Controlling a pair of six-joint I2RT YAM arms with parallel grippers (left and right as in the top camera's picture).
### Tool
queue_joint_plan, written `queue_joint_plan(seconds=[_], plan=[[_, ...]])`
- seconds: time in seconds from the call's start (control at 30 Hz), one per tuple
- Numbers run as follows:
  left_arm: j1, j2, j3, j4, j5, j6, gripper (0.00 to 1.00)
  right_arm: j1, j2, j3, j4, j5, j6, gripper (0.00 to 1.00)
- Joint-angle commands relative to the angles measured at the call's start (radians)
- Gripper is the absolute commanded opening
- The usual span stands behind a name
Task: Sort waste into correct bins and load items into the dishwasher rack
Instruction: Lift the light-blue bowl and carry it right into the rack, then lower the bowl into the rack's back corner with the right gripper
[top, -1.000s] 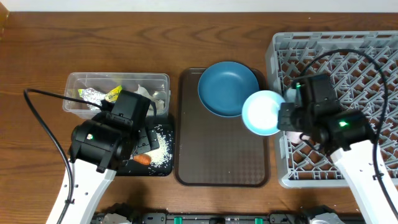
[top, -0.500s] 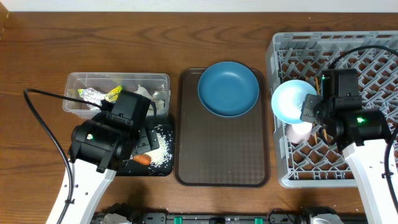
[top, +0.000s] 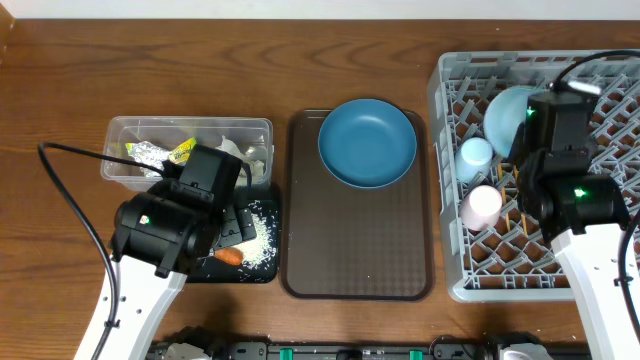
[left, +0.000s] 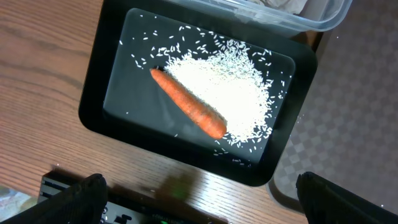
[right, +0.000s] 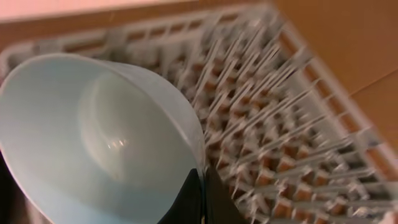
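Note:
The rack's back wires are empty, so my right gripper should turn the bowl next, lower it onto those pegs and let go of the bowl's rim.
My right gripper (right: 202, 186) is shut on the rim of the white bowl with the light blue outside (right: 93, 137) and holds it tilted over the back of the grey dishwasher rack (top: 600, 75); the bowl also shows from overhead (top: 508, 110). A light blue cup (top: 475, 153), a pink cup (top: 481, 206) and chopsticks (top: 524, 210) are in the rack. The blue plate (top: 366, 142) lies on the brown tray. My left gripper (left: 199, 199) is open above the black tray (left: 99, 93), which holds the carrot (left: 186, 111) and rice (left: 239, 99).
The clear tub (top: 125, 130) behind the black tray holds tissues and the foil wrapper (top: 160, 153). The brown serving tray (top: 360, 250) lies between the bins and the rack. The left arm covers part of the black tray in the overhead view.
My right gripper carried the bowl from over the brown tray's right edge rightward and back, over the rack. The left arm has not moved.

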Motion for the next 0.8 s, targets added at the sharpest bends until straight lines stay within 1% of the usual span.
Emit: queue_joint_plan(seconds=[0.0, 0.07, 0.17, 0.43, 0.53, 0.6, 0.63, 0.67, 0.77], plan=[[0.005, 0.003, -0.006, -0.006, -0.005, 0.003, 1.0, -0.032, 0.009, 0.0, 0.066, 0.172, -0.118, 0.01], [0.005, 0.003, -0.006, -0.006, -0.005, 0.003, 1.0, -0.037, 0.026, 0.0, 0.126, 0.264, -0.168, 0.01], [0.005, 0.003, -0.006, -0.006, -0.005, 0.003, 1.0, -0.056, 0.066, 0.0, 0.244, 0.374, -0.289, 0.01], [0.005, 0.003, -0.006, -0.006, -0.005, 0.003, 1.0, -0.157, 0.266, 0.0, 0.578, 0.403, -0.632, 0.01], [0.005, 0.003, -0.006, -0.006, -0.005, 0.003, 1.0, -0.174, 0.353, 0.0, 0.733, 0.407, -0.772, 0.01], [0.005, 0.003, -0.006, -0.006, -0.005, 0.003, 1.0, -0.175, 0.415, 0.0, 0.869, 0.423, -0.88, 0.01], [0.005, 0.003, -0.006, -0.006, -0.005, 0.003, 1.0, -0.175, 0.463, 0.0, 0.999, 0.446, -0.978, 0.01], [0.005, 0.003, -0.006, -0.006, -0.005, 0.003, 1.0, -0.175, 0.478, 0.0, 1.04, 0.451, -1.011, 0.01], [0.005, 0.003, -0.006, -0.006, -0.005, 0.003, 1.0, -0.175, 0.566, 0.0, 1.246, 0.451, -1.203, 0.01]])
